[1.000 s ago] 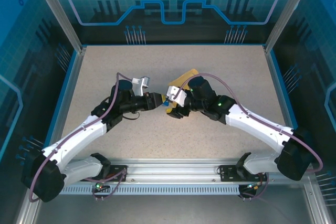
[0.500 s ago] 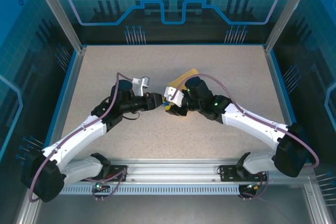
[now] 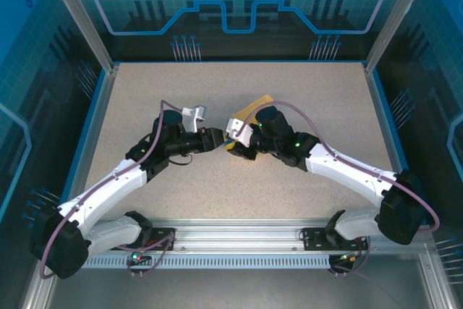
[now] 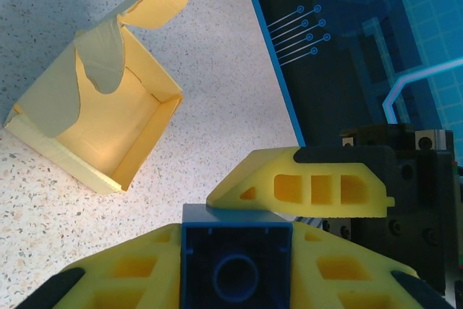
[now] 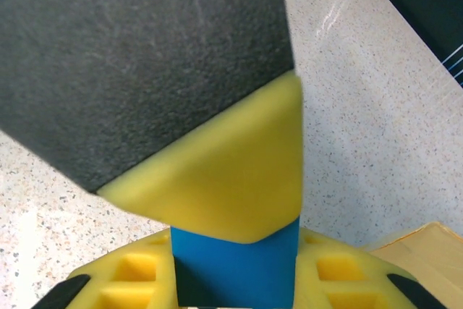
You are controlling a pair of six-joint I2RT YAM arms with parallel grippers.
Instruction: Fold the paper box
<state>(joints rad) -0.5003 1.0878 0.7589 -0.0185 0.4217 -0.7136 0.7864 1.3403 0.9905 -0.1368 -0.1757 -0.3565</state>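
I should move my right gripper over the open paper box (image 5: pixel 428 260) next, then lower it to let go of the cube (image 5: pixel 235 265) inside.
The paper box (image 4: pixel 94 128) lies on the table with its lid and flaps open and its pale yellow inside showing. It also peeks out behind my right wrist as the box (image 3: pixel 255 106), and one box corner (image 5: pixel 427 251) shows low at the right. A small blue cube (image 4: pixel 235 265) sits clamped between the yellow fingers of my left gripper (image 4: pixel 235 269). My right gripper (image 5: pixel 235 276) is shut on the same cube (image 5: pixel 235 265) from the other side. Both grippers, left (image 3: pixel 219 139) and right (image 3: pixel 234 142), meet at mid-table just in front of the box.
The speckled table (image 3: pixel 239 186) is bounded by a blue rim and aluminium frame posts (image 3: pixel 79 19). A glass wall stands behind the back edge (image 3: pixel 239 61). The two arms reach in from the near rail (image 3: pixel 231 240).
My right gripper has narrowed its jaws onto the blue cube and edged slightly left. The left arm and the box have stayed where they were.
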